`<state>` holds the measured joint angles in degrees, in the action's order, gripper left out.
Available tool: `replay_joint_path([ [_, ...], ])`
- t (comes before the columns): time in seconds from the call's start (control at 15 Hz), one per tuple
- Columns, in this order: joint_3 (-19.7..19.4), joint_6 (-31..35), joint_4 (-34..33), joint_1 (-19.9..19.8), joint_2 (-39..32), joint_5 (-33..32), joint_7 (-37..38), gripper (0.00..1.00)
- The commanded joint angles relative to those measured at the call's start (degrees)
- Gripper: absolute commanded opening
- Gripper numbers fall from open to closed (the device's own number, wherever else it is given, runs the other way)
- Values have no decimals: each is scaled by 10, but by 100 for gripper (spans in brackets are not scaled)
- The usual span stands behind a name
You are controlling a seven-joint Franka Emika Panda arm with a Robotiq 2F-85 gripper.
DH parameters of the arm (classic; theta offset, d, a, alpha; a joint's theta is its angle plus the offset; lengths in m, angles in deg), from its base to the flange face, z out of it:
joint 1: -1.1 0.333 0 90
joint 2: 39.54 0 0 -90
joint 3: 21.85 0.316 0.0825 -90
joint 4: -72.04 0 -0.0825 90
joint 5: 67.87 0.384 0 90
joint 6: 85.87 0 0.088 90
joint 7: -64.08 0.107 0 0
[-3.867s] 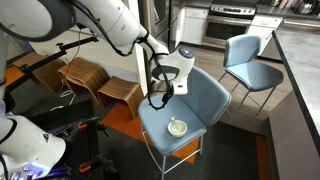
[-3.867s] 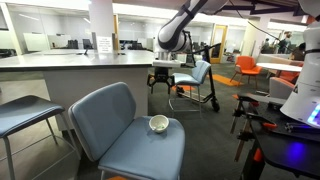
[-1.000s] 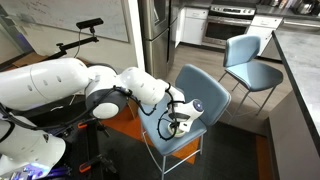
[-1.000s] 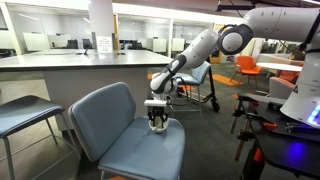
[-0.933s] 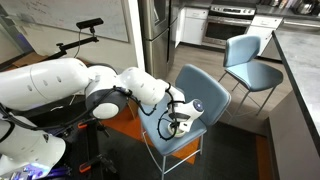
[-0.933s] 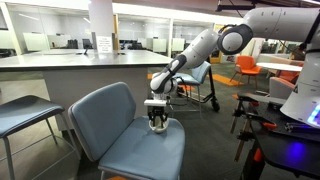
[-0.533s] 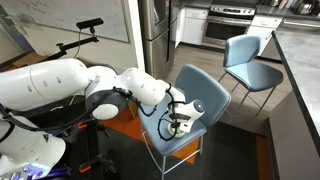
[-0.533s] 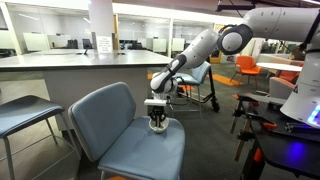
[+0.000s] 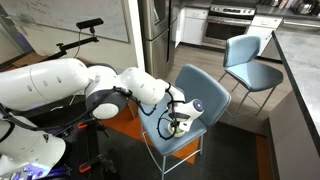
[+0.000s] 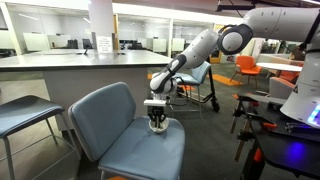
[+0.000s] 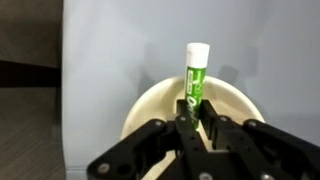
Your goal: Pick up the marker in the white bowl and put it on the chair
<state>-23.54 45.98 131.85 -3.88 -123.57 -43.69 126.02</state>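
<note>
My gripper should next lift the marker up out of the white bowl (image 10: 159, 127) and lower it onto the bare seat (image 10: 153, 152) beside it. It should let go of the marker there, where the chair is clear.
In the wrist view a green marker (image 11: 196, 72) with a pale cap stands up out of the white bowl (image 11: 143, 106), and my gripper (image 11: 197, 112) is shut on its lower part. The bowl rests on the blue-grey chair (image 11: 120, 50). In both exterior views the arm reaches down to the seat of the chair (image 9: 205, 100) (image 10: 130, 140), with the gripper (image 9: 178, 126) (image 10: 157, 124) low inside the bowl (image 10: 159, 127). The arm covers most of the bowl in an exterior view (image 9: 181, 128), and a bit of the marker's green body shows inside the bowl in that view.
A second, like chair (image 9: 250, 62) stands farther back. Orange chairs (image 9: 125, 108) sit behind the arm. A grey stool (image 10: 25, 115) stands beside the chair, a counter (image 10: 80, 68) behind it. Dark floor shows around the chair.
The fingers closed onto the marker about a second ago. The arm has moved down into the bowl, and the bowl stays in the same place across the recent frames.
</note>
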Motion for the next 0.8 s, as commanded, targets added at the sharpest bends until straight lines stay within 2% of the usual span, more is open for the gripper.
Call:
replay_joint_path([
  [0.0,-7,10,36,17,31,3,32,5],
  [0.33,-57,23,74,66,83,-24,81,5],
  [0.73,-52,11,116,118,128,-31,53,5],
])
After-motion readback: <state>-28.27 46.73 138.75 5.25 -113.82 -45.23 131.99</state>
